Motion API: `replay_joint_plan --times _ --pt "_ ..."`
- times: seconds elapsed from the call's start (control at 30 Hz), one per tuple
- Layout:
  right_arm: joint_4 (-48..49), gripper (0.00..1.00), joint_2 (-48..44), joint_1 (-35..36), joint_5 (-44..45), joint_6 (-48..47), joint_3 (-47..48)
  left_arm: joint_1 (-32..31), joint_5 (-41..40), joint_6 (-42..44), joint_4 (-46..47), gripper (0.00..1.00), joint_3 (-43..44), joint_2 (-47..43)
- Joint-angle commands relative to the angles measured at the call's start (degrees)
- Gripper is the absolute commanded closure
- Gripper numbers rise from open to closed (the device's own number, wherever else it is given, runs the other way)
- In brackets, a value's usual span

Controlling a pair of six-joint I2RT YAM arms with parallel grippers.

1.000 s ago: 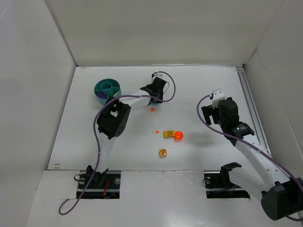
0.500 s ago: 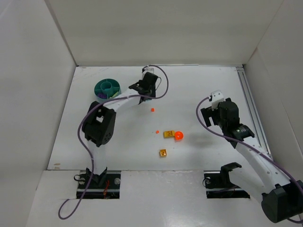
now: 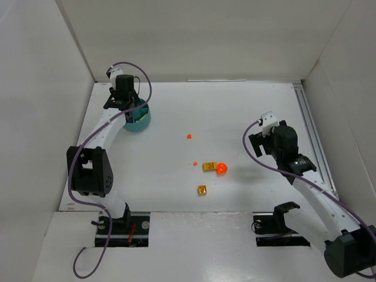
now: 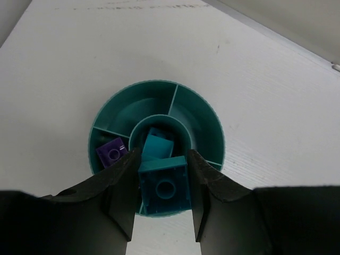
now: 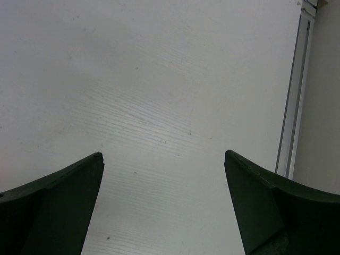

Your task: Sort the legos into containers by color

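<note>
The robot's left gripper will next go down over the middle section of the bowl, which already holds a teal brick, to release its own teal brick there.
My left gripper (image 4: 163, 183) is shut on a teal brick (image 4: 164, 187) and holds it above the near rim of the teal divided bowl (image 4: 204, 114). The bowl's middle compartment holds another teal brick (image 4: 157, 144); a left compartment holds a purple brick (image 4: 111, 153). In the top view the left gripper (image 3: 124, 106) covers most of the bowl (image 3: 140, 121) at the back left. On the table lie two tiny orange bits (image 3: 189, 136) (image 3: 194, 163), a yellow brick (image 3: 208, 167), an orange round piece (image 3: 222, 169) and a yellow-orange brick (image 3: 202, 190). My right gripper (image 5: 163, 175) is open and empty over bare table.
White walls enclose the table on the left, back and right. A metal rail (image 3: 309, 132) runs along the right edge, also seen in the right wrist view (image 5: 295, 95). The right arm (image 3: 282, 144) stands right of the loose bricks.
My left arm has swung left from the table's back middle to over the bowl, carrying the teal brick. The right arm and the loose bricks have not moved.
</note>
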Motion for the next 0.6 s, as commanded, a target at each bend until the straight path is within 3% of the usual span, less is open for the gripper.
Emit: replay_joint_plan --times 0.0,0.5,0.57 --pt "3.6 0.00 -0.5 -0.3 -0.2 -0.5 -0.3 1.3 3.3 0.4 1.2 0.74 0.4 2.1" --pt "3.6 0.00 -0.5 -0.3 0.3 -1.0 -0.9 2.6 -0.5 0.3 -1.7 0.66 6.5 8.8" --pt "3.6 0.00 -0.5 -0.3 -0.2 -1.0 -0.9 2.6 -1.1 0.3 -1.2 0.57 5.8 8.3"
